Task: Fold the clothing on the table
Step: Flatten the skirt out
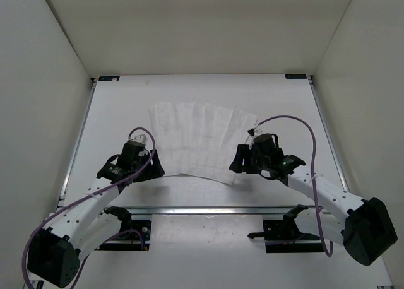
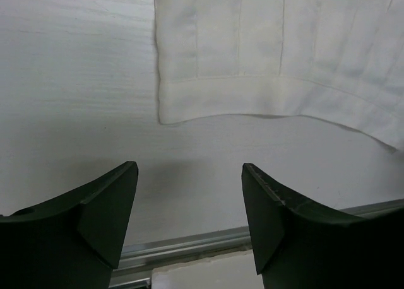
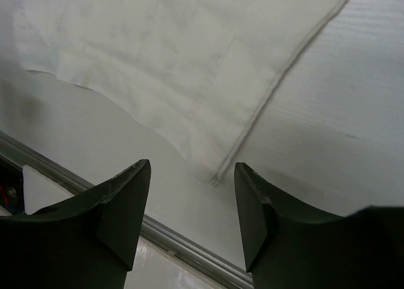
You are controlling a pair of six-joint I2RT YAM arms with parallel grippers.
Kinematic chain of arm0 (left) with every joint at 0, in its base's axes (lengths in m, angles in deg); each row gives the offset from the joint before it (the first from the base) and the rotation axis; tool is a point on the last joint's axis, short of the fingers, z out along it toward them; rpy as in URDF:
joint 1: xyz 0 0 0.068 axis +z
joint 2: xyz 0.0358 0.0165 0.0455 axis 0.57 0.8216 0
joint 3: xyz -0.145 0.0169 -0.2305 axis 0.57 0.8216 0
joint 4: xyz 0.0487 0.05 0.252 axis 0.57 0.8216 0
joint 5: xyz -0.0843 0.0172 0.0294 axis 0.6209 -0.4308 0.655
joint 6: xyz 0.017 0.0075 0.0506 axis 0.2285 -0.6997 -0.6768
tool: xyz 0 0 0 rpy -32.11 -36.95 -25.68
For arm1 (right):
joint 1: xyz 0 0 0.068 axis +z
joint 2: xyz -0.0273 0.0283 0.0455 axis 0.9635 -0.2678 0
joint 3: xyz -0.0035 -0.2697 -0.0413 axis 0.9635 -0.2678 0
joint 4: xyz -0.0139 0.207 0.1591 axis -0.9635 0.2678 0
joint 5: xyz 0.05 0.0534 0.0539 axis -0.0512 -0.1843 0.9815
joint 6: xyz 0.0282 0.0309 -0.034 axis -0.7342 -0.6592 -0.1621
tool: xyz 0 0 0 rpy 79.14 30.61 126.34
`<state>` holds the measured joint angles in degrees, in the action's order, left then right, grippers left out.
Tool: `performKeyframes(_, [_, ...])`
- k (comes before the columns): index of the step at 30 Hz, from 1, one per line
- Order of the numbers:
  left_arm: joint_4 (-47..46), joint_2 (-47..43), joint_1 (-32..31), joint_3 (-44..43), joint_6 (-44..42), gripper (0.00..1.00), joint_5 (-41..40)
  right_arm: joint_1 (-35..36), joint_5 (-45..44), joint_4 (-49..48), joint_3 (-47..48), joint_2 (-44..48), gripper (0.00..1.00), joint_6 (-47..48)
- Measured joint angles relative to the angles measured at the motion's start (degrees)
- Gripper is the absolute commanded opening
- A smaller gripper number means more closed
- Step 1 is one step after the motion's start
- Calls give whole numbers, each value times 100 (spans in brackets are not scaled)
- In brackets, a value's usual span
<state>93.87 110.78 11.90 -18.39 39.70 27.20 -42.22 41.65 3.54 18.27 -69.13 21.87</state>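
The cloth's hemmed near corner [image 1: 230,182] [image 3: 212,174] lies below my right gripper, lined up between its open fingers. The right gripper lowers its fingers around that corner next and closes on it.
The clothing [image 1: 202,141] is a white creased cloth lying spread flat on the table [image 1: 113,112], fanned slightly, with its near edge curving toward the arms. My left gripper [image 1: 151,169] hovers just off the cloth's near-left corner [image 2: 165,117]. In the left wrist view the gripper [image 2: 189,175] is open with only bare table between its dark fingers [image 2: 110,207]. My right gripper [image 1: 241,163] sits at the near-right corner. In the right wrist view that gripper [image 3: 192,169] is open, and the hemmed corner [image 3: 214,177] lies just ahead of its fingertips [image 3: 126,200], not held.
A metal rail [image 1: 208,209] runs along the table's near edge, right behind both grippers, and shows in both wrist views [image 2: 189,241] [image 3: 183,241]. Side rails [image 1: 79,144] and plain white walls [image 1: 38,81] bound the table. A purple cable [image 1: 297,122] loops over the right arm.
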Motion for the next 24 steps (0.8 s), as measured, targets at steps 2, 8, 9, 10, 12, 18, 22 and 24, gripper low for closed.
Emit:
performKeyframes(2, [-138, -9, 22, 50, 133, 78, -74, 90, -76, 13, -105, -105, 51, -190])
performKeyframes(8, [-546, 70, -7, 365, 461, 77, -323, 468, -254, 74, -197, -669, 47, -603])
performKeyframes(9, [-586, 120, -24, 420, 505, 76, -367, 507, -271, 72, -208, -732, 47, -649])
performKeyframes(10, [-614, 170, -33, 466, 549, 76, -422, 540, -282, 70, -229, -780, 46, -691])
performKeyframes(12, [-710, 243, -63, 542, 629, 73, -487, 586, -321, 72, -262, -850, 45, -782])
performKeyframes(18, [-1038, 470, -157, 719, 857, 68, -715, 697, -417, 70, -275, -1145, 41, -940])
performKeyframes(22, [-1287, 734, -225, 728, 960, 68, -813, 763, -422, -44, -275, -1250, 38, -1010])
performKeyframes(24, [-1412, 852, -269, 737, 1008, 68, -885, 776, -420, -101, -275, -1285, 37, -1051])
